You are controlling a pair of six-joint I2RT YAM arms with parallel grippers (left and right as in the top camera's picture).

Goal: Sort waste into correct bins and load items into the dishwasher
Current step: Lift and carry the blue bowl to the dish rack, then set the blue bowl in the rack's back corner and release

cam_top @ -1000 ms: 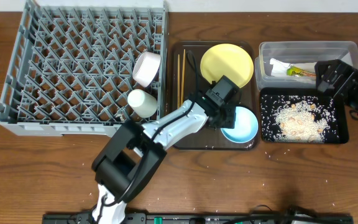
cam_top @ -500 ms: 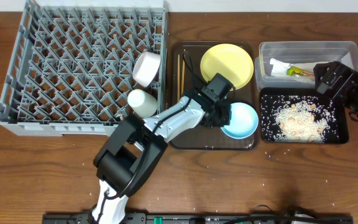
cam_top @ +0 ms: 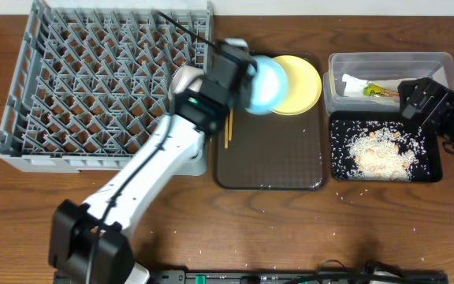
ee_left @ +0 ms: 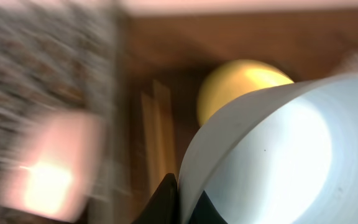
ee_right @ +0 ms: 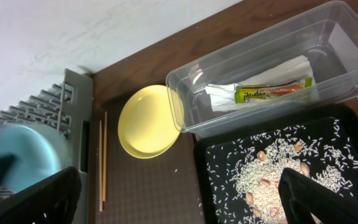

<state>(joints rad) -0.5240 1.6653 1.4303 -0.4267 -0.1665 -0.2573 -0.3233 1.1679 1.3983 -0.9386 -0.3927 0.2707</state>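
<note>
The robot's left gripper needs to swing outward next, tip the bowl into the rack's far tray-side corner (cam_top: 186, 41) (ee_left: 87, 40) and then let go of it, because that corner is to its left in the overhead view.
My left gripper (cam_top: 241, 77) is shut on the rim of the light blue bowl (cam_top: 265, 84) and holds it raised over the back of the brown tray, partly covering the yellow plate (cam_top: 302, 83). In the left wrist view my fingers (ee_left: 180, 200) pinch the bowl's rim (ee_left: 278, 155). The chopsticks (cam_top: 228, 130) lie on the tray's left side. The white bowl (cam_top: 182, 79) rests in the grey dish rack (cam_top: 93, 87). The white cup is hidden under my arm. The wrapper (cam_top: 381, 91) and napkin (cam_top: 353, 82) lie in the clear tub (cam_top: 388, 61). The rice (cam_top: 377, 150) lies in the black tray (cam_top: 430, 170). My right gripper (cam_top: 426, 99) is open and empty above the bins.
The dark brown serving tray (cam_top: 270, 158) lies between the rack and the bins. The right wrist view shows the plate (ee_right: 148, 121), the tub (ee_right: 340, 25) and the rice (ee_right: 260, 180). A few rice grains lie scattered on the table in front.
My left gripper has lifted the light blue bowl from the tray's front right and carried it back and left toward the rack. The right arm has not moved.
</note>
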